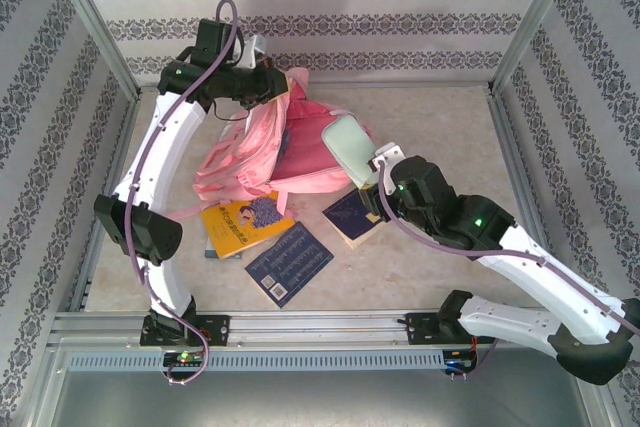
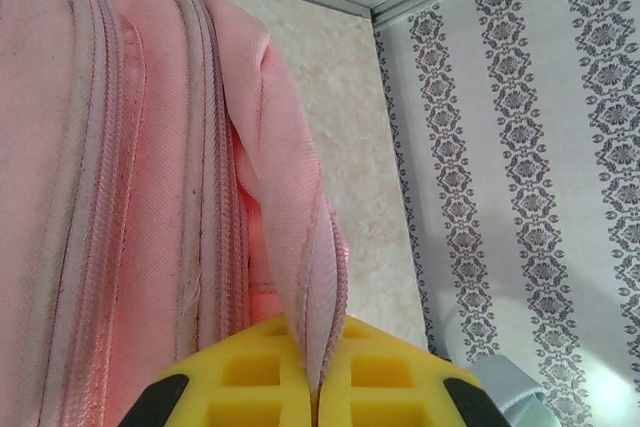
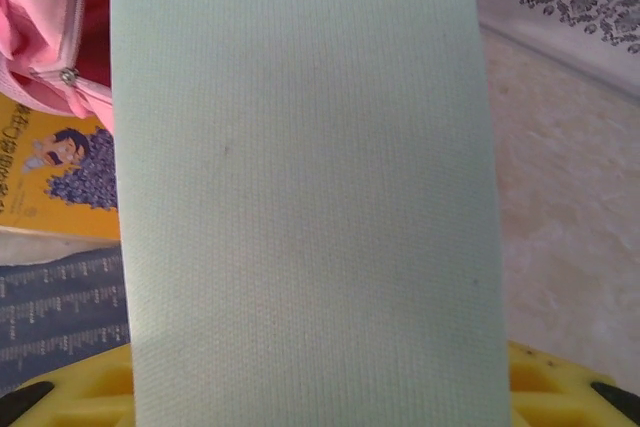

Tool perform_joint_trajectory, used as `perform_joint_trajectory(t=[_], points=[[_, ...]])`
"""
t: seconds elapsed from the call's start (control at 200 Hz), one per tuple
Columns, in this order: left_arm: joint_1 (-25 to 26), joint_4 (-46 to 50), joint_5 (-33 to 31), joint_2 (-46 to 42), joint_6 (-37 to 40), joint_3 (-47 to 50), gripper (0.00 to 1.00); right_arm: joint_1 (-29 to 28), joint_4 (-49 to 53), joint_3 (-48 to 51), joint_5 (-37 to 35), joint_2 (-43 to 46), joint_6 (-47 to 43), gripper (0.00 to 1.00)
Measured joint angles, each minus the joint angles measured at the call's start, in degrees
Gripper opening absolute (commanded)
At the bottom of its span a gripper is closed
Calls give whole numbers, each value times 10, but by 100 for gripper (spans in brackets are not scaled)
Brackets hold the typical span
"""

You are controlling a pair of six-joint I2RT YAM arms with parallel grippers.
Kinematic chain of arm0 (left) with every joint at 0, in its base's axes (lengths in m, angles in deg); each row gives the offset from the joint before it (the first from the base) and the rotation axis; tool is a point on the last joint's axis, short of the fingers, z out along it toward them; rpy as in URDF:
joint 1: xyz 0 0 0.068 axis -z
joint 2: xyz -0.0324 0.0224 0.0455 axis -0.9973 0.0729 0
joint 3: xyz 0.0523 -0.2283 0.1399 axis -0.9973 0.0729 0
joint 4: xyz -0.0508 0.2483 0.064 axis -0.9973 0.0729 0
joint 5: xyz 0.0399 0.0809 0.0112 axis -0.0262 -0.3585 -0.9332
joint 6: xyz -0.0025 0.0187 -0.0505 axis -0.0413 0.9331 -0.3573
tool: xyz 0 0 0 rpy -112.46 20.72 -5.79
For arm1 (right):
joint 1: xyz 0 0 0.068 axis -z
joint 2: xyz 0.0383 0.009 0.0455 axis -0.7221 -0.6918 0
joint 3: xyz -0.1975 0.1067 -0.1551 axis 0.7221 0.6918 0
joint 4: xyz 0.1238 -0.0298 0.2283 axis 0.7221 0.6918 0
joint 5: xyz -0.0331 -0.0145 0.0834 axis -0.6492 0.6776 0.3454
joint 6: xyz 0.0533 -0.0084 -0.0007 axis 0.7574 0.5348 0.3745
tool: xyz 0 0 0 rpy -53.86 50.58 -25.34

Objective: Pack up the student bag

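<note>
My right gripper brings the case [image 1: 348, 145] across toward my left gripper and down into the bag's opening next, then releases it, since the bag's flap is raised.
The pink student bag [image 1: 250, 152] lies at the back middle of the table, its mouth facing right. My left gripper [image 1: 283, 85] is above its far end, shut on a fold of the pink zip flap [image 2: 300, 247], which runs up from between the yellow fingers [image 2: 250, 377]. The bag's zip seams [image 2: 110, 197] fill the left of the left wrist view. My right gripper [image 1: 378, 175] is shut on a pale green flat case [image 1: 348, 145], holding it tilted just right of the bag's opening. The case [image 3: 300, 187] hides most of the yellow fingers [image 3: 555, 382].
A yellow book [image 1: 245, 222] with a cartoon cover, a dark blue book [image 1: 290, 262] and another dark blue book [image 1: 352, 217] lie in front of the bag. The metal frame [image 1: 300, 327] runs along the near edge, and patterned walls [image 1: 560, 97] close in both sides and the back.
</note>
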Motion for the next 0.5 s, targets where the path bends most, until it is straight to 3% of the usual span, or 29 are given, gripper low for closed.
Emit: perform_joint_trajectory(t=[0.5], points=[[39, 29, -18, -28, 23, 0, 0, 73, 134, -101, 44, -70, -66, 29]])
